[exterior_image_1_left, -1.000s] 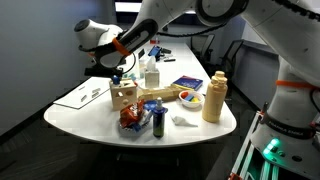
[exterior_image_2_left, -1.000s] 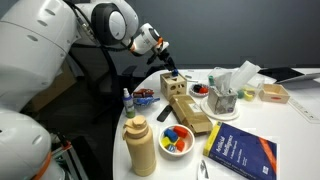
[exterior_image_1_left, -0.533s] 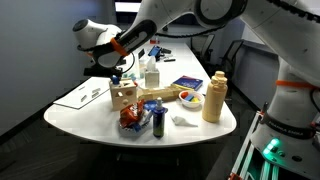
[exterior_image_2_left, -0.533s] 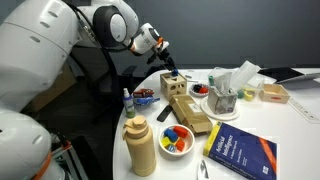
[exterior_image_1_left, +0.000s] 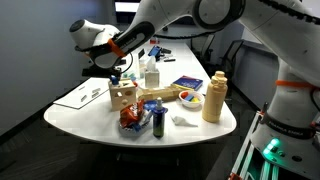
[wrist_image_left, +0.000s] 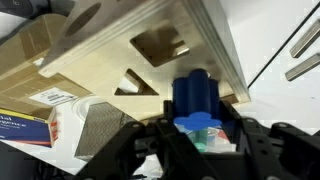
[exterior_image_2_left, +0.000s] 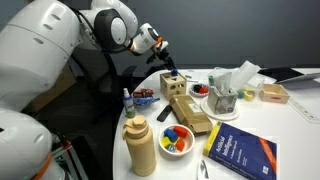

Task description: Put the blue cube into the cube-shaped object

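Observation:
The blue flower-shaped block (wrist_image_left: pixel 192 94) should move slightly down into its hole in the box's top side beside the triangular hole next for release there, since it is still held too high at that spot.
The cube-shaped object, a pale wooden box (exterior_image_1_left: pixel 123 97) with dark cut-out holes, stands near the table's edge and also shows in the other exterior view (exterior_image_2_left: pixel 173 86). My gripper (exterior_image_1_left: pixel 118 77) hangs just above its top in both exterior views (exterior_image_2_left: pixel 170 70). In the wrist view the gripper (wrist_image_left: pixel 195 128) is shut on the blue block (wrist_image_left: pixel 192 94). The block sits between the fingers, close over the box's top face (wrist_image_left: pixel 150 50), beside square and triangular holes.
A long low cardboard carton (exterior_image_2_left: pixel 190 112) lies beside the box. A tall tan bottle (exterior_image_1_left: pixel 214 97), a bowl of coloured blocks (exterior_image_2_left: pixel 176 139), a blue book (exterior_image_2_left: pixel 240 155), a spray bottle (exterior_image_1_left: pixel 159 112) and a bag of small items (exterior_image_1_left: pixel 133 118) crowd the table.
The arm's upper part has shifted slightly. The gripper stays just above the wooden box with the blue block still held.

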Robot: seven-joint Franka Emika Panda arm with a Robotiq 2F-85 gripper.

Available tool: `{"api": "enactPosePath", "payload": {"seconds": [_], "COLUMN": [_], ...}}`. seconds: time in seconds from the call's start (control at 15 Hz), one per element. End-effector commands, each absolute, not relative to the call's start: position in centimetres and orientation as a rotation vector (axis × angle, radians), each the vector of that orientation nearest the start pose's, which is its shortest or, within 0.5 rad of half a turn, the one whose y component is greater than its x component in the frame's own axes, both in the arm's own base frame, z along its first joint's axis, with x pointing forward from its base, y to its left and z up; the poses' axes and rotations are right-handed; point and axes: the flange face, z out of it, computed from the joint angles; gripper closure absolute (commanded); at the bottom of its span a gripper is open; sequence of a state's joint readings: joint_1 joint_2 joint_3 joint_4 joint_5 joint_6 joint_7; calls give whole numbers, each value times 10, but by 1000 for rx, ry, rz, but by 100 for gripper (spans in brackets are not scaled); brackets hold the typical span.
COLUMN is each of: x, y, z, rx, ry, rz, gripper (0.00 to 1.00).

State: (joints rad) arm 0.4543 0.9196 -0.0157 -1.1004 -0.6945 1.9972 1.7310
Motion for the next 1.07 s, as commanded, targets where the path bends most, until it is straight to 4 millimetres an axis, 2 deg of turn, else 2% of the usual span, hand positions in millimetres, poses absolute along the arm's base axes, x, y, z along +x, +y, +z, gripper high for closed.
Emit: {"api": "enactPosePath", "payload": {"seconds": [0.0, 0.4, 1.0], "x": [716, 712, 716], "y": [309, 307, 306], "z": [262, 258, 260], "rx": [-2958, -2975, -2901], "ry": [1612, 1688, 1754], "rz": [-924, -931, -928], "gripper": [76, 76, 76]}}
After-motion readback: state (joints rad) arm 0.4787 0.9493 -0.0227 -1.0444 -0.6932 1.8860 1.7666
